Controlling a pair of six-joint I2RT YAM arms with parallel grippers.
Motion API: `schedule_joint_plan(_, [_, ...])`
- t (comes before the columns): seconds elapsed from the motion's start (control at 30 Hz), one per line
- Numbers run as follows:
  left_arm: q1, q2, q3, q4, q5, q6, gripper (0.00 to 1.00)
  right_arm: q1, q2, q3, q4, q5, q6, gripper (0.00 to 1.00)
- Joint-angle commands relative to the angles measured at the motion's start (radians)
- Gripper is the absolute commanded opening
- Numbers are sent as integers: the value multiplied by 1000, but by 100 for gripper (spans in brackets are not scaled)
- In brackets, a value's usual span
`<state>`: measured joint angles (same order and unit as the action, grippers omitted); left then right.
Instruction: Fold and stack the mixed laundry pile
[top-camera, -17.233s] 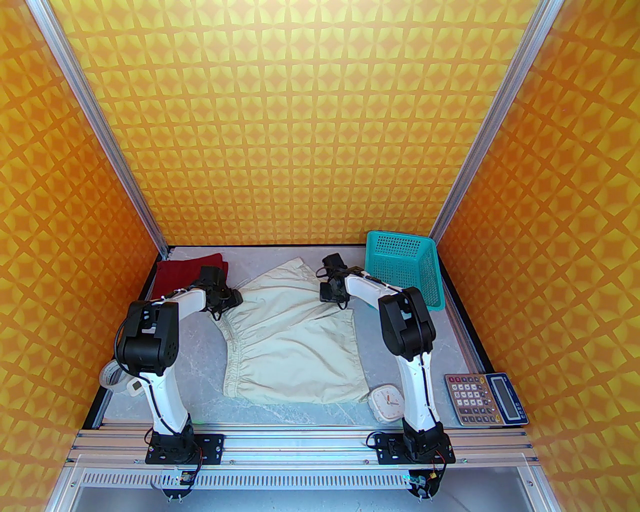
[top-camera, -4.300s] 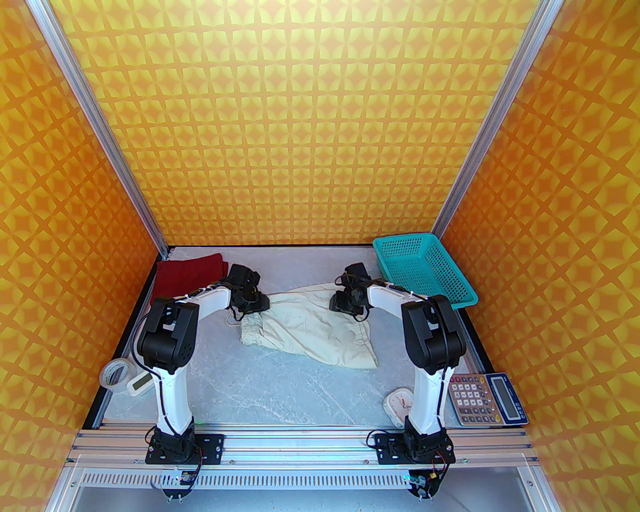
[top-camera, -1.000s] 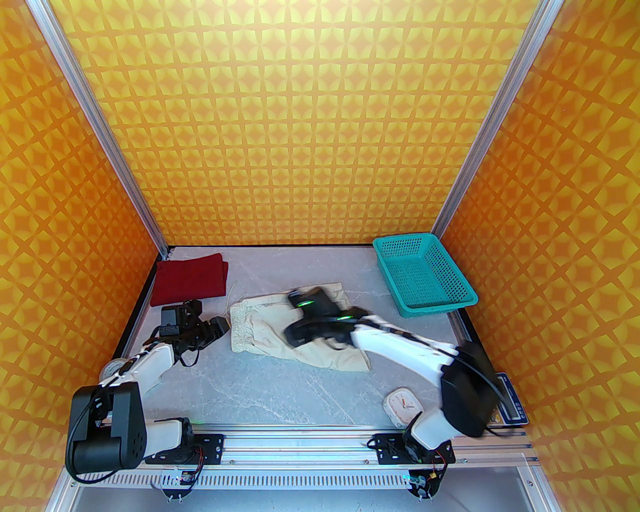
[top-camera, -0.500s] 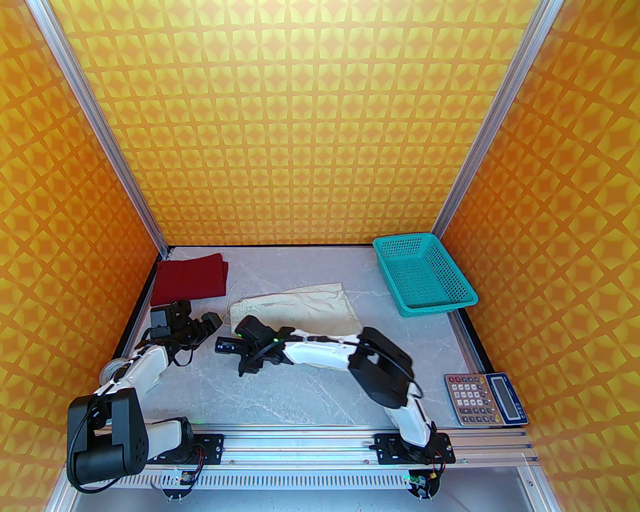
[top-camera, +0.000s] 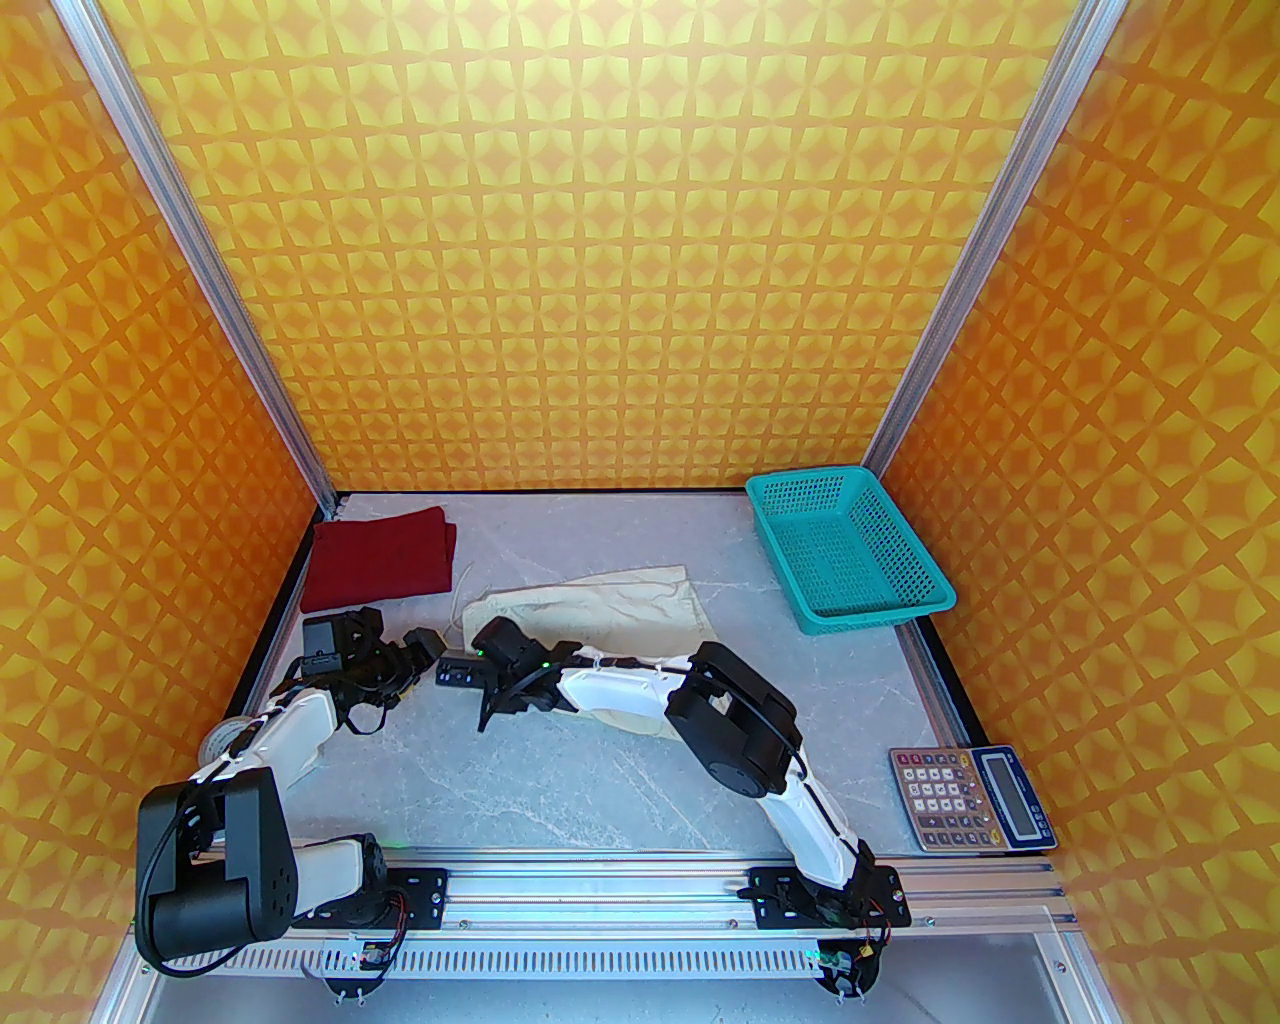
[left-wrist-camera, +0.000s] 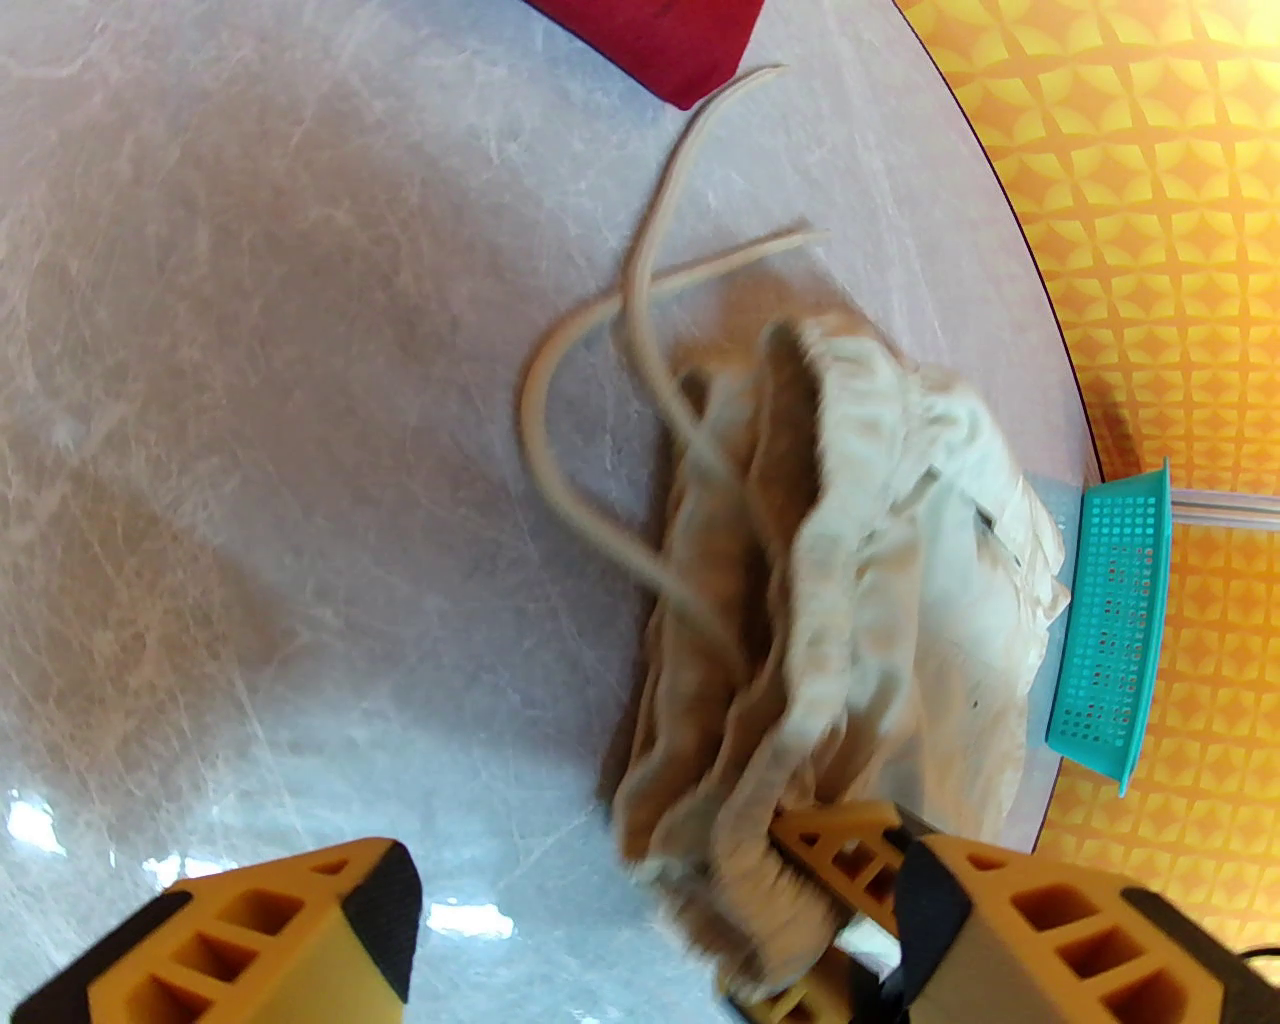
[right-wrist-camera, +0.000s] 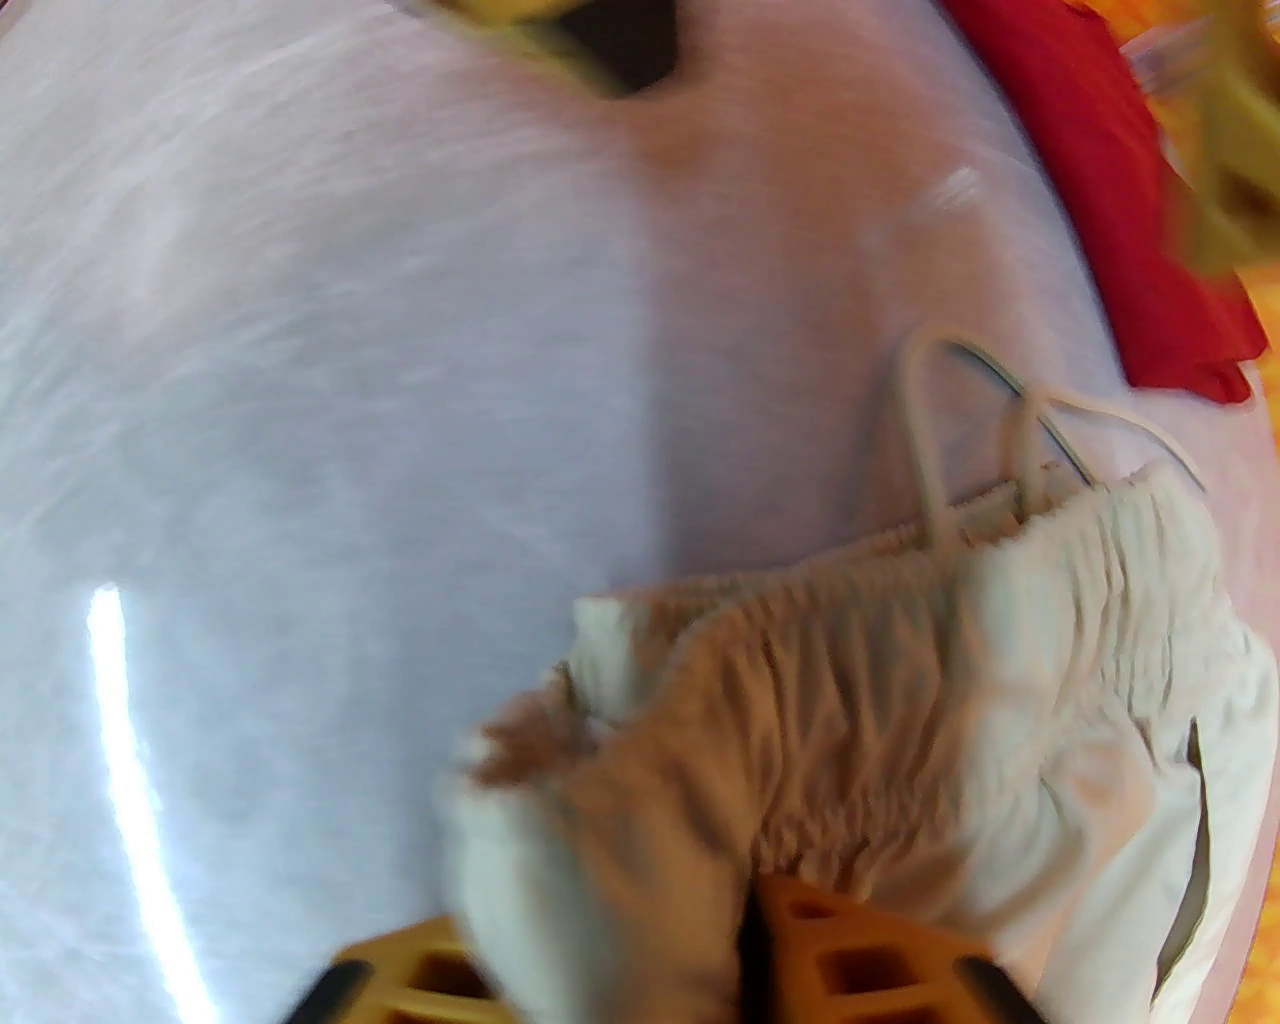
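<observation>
The gathered edge of the shorts' waistband lies just ahead of my left gripper's fingers. I will next move my left gripper across toward my right gripper, then close on that edge.
The cream shorts (top-camera: 610, 605) lie folded mid-table, waistband to the left and drawstring (left-wrist-camera: 640, 300) trailing toward the dark red shirt (top-camera: 380, 555), which lies folded at the back left. My right arm reaches leftward across the shorts. Its gripper (top-camera: 455, 672) is at the waistband's near left corner, and in the right wrist view that gripper (right-wrist-camera: 620, 980) is shut on the bunched waistband (right-wrist-camera: 850, 720). My left gripper (top-camera: 425, 645) stands open just left of it, fingers spread wide (left-wrist-camera: 640, 950). The waistband corner (left-wrist-camera: 760, 780) and the right gripper's fingers sit close to its right finger.
A teal mesh basket (top-camera: 850, 550) stands at the back right, also seen edge-on behind the shorts as a teal basket (left-wrist-camera: 1110, 620). A calculator (top-camera: 970, 800) lies at the near right edge. A tape roll (top-camera: 222, 742) peeks out beside the left arm.
The right arm swung from above the shorts to their left near corner and closed on the waistband. The left gripper opened wider and barely moved.
</observation>
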<state>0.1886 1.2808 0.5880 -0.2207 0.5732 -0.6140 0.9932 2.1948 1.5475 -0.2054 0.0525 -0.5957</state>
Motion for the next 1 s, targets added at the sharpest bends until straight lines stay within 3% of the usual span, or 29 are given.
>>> schedule_joint_plan(0.0, [-16,-43,-29,-21,28,-61,86,-7,-98,-97,98,-36,19,14])
schedule_joint_plan(0.37, [-124,33,-70,237,71,-322,89,-13,-240,-289,302,-74,64,4])
schedule_joint_plan(0.63, [-221,180,-7,343,44,-396,89,-14,-250,-299,323,-80,65,2])
schedule_joint_plan(0.87, [-270,291,45,453,10,-462,79,-14,-281,-333,352,-81,75,2])
schedule_joint_plan(0.97, [-276,330,73,452,-18,-466,69,-14,-307,-365,381,-85,97,2])
